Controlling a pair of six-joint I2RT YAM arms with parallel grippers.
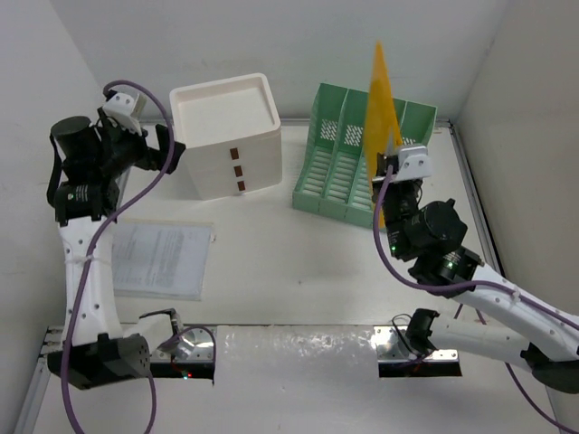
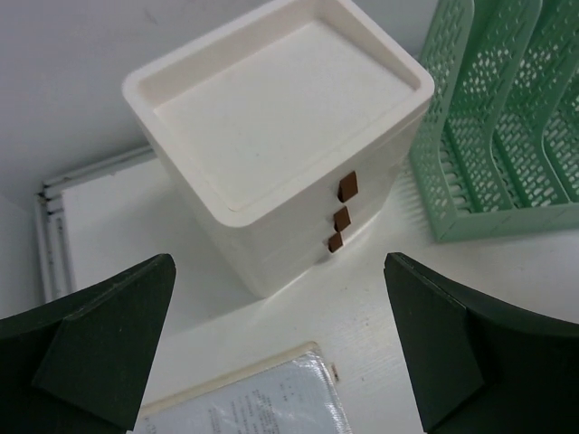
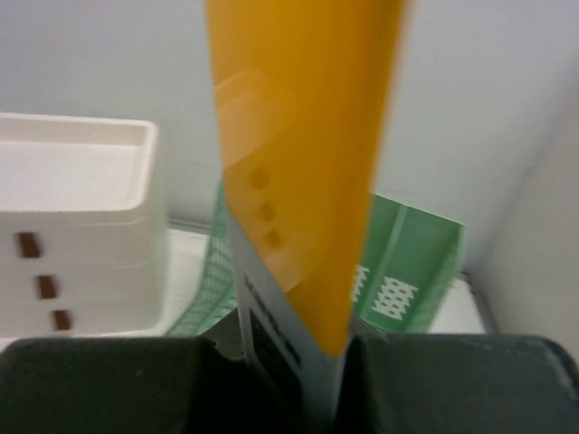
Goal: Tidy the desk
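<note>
My right gripper moves outward next, then lowers into the green rack's middle (image 1: 358,161) and releases the folder, as the orange folder (image 1: 380,99) stands upright above open slots.
The desk (image 1: 298,262) is a wide white tabletop with silver rails. My right gripper (image 1: 387,174) is shut on an orange folder (image 1: 380,99) with a white printed sheet in it, held upright over the green slotted file rack (image 1: 339,167). In the right wrist view the folder (image 3: 298,136) rises from between my closed jaws (image 3: 317,384). My left gripper (image 1: 172,149) is open and empty, raised just left of the white three-drawer box (image 1: 226,136). In the left wrist view the gripper (image 2: 280,353) hangs over a document in a clear sleeve (image 2: 253,402).
The sleeved document (image 1: 163,258) lies flat at the desk's left side. The drawer box (image 2: 280,117) has brown handles and stands next to the rack (image 2: 507,127) at the back. White walls close the left, back and right. A plastic-wrapped bar (image 1: 298,357) runs along the near edge.
</note>
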